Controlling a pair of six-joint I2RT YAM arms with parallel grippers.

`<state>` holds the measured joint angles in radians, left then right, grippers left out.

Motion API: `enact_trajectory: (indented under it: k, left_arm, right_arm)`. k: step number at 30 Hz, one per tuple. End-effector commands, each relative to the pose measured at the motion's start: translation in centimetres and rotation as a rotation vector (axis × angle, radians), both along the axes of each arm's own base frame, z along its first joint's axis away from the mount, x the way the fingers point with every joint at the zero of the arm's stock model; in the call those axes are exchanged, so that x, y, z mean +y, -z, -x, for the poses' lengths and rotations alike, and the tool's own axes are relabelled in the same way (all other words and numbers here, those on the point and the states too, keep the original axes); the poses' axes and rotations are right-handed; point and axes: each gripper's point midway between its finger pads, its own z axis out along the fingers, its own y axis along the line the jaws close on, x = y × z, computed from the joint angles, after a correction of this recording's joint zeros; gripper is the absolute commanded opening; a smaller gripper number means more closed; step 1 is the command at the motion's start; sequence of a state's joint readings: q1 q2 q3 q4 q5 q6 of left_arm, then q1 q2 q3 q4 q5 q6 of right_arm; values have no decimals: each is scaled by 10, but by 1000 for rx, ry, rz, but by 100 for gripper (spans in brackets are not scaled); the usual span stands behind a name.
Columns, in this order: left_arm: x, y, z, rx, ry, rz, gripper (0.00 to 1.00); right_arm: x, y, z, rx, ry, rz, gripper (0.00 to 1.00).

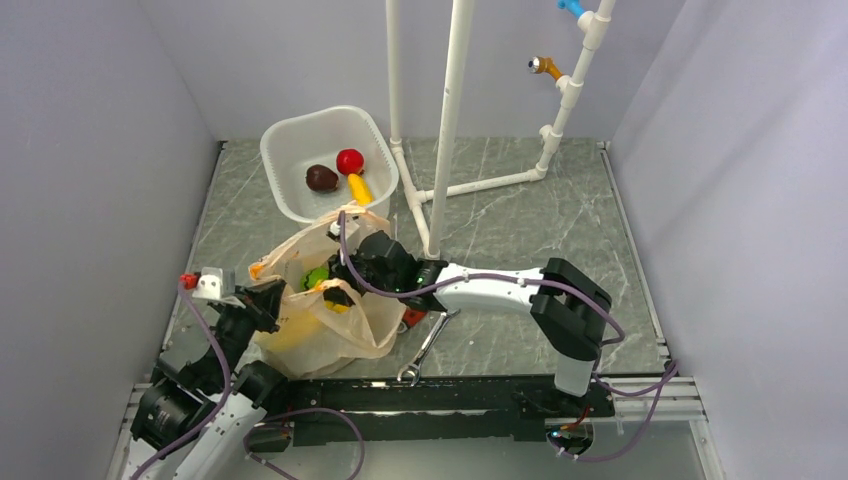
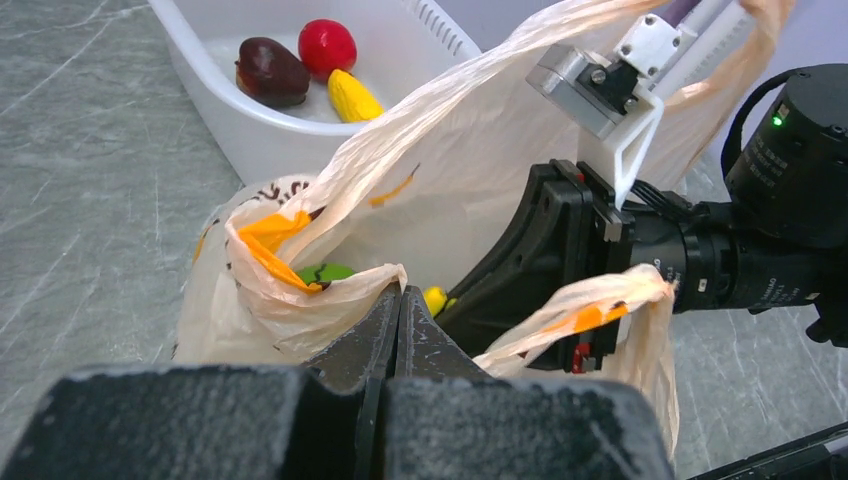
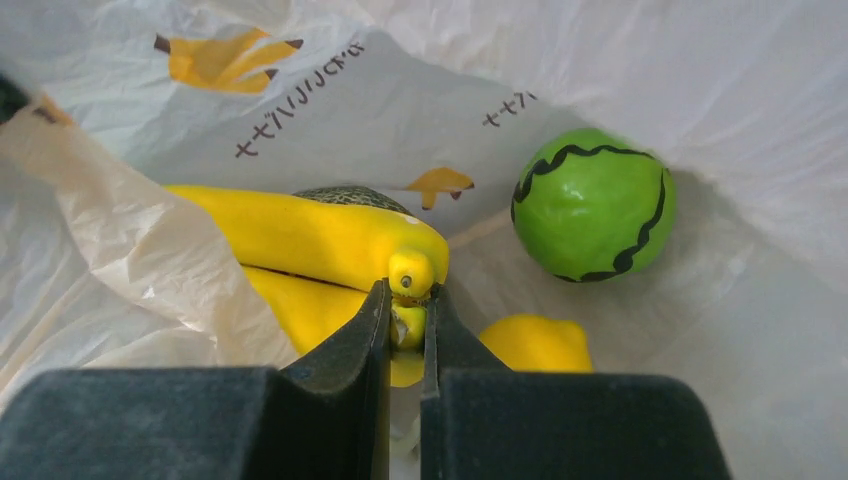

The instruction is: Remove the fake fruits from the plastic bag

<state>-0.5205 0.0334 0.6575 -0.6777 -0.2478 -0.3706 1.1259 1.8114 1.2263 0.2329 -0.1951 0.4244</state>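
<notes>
Next, my right gripper moves up, then outward over the yellow piece in the white tub point(image 1: 360, 189). It then lowers to release the bananas, as the bag's sides are around them.
The plastic bag point(image 1: 335, 335) stands open at the front left of the table. My left gripper point(image 1: 272, 298) is shut on its near rim point(image 2: 300, 300). My right gripper point(image 1: 340, 288) reaches down into the bag and is shut point(image 3: 408, 310) on the stem of the yellow banana bunch point(image 3: 310, 235). The bright green striped ball point(image 3: 592, 205) lies to the right of it, and the yellow-orange ball point(image 3: 535, 345) lies just right of my fingers. A dull dark-green piece point(image 3: 350, 196) peeks out behind the bananas. The green ball also shows in the left wrist view point(image 2: 322, 272).
A white tub point(image 1: 290, 190) behind the bag holds a maroon-brown fruit point(image 1: 321, 178), a red ball point(image 1: 350, 161) and a yellow piece point(image 1: 359, 188). A white pipe frame point(image 1: 447, 120) stands at the back middle. A metal wrench point(image 1: 425, 350) lies right of the bag.
</notes>
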Motion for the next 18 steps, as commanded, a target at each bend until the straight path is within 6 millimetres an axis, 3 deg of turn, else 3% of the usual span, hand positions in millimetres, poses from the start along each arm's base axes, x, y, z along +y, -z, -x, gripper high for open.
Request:
enact_trajectory:
  k: [1, 8, 18]
  left_arm:
    - [-5, -4, -6, 0, 12, -13, 0]
    - [-9, 3, -12, 44, 16, -39, 0]
    - [-9, 3, -11, 39, 14, -34, 0]
  right_arm:
    - [-14, 15, 26, 32, -102, 56, 0]
    - [-15, -30, 41, -209, -208, 46, 0]
    - [-30, -85, 23, -504, -51, -7, 0]
